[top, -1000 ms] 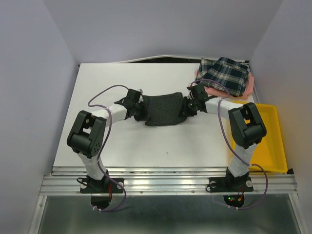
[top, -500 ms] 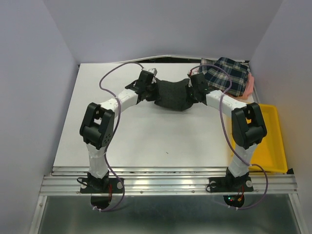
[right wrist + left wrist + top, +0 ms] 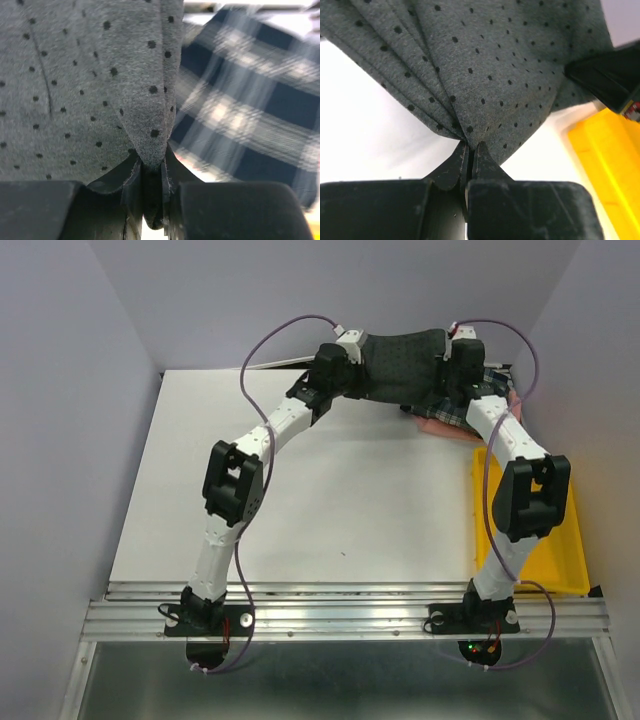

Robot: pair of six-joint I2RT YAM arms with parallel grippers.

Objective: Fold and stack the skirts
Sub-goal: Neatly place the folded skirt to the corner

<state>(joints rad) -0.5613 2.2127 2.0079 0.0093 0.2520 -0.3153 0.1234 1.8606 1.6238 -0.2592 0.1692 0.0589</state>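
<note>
I should next move my right gripper down and to the right in the top view, onto the plaid skirt's wall-side end point(image 3: 498, 379) point(image 3: 255, 100), to release there, as that end lies uncovered.
The charcoal dotted skirt point(image 3: 400, 362) hangs stretched in the air between both grippers at the back right of the table. My left gripper point(image 3: 352, 368) is shut on its left edge, and the left wrist view shows the cloth point(image 3: 495, 65) bunched into the closed fingertips point(image 3: 470, 146). On the right edge my right gripper point(image 3: 448, 370) is shut too, with a fold of the cloth point(image 3: 75, 85) pinched between its fingers point(image 3: 153, 162). Beneath the hanging skirt lies the plaid skirt point(image 3: 250, 110), mostly hidden from above point(image 3: 440, 412), on top of the pink skirt point(image 3: 455, 432).
A yellow tray point(image 3: 560, 550) sits along the table's right edge, also seen from the left wrist point(image 3: 605, 165). Grey walls close in the back and both sides. Purple cables arch over both raised arms.
Both arms have lifted the charcoal skirt off the table's middle and carried it up, back and to the right, over the plaid and pink pile.
</note>
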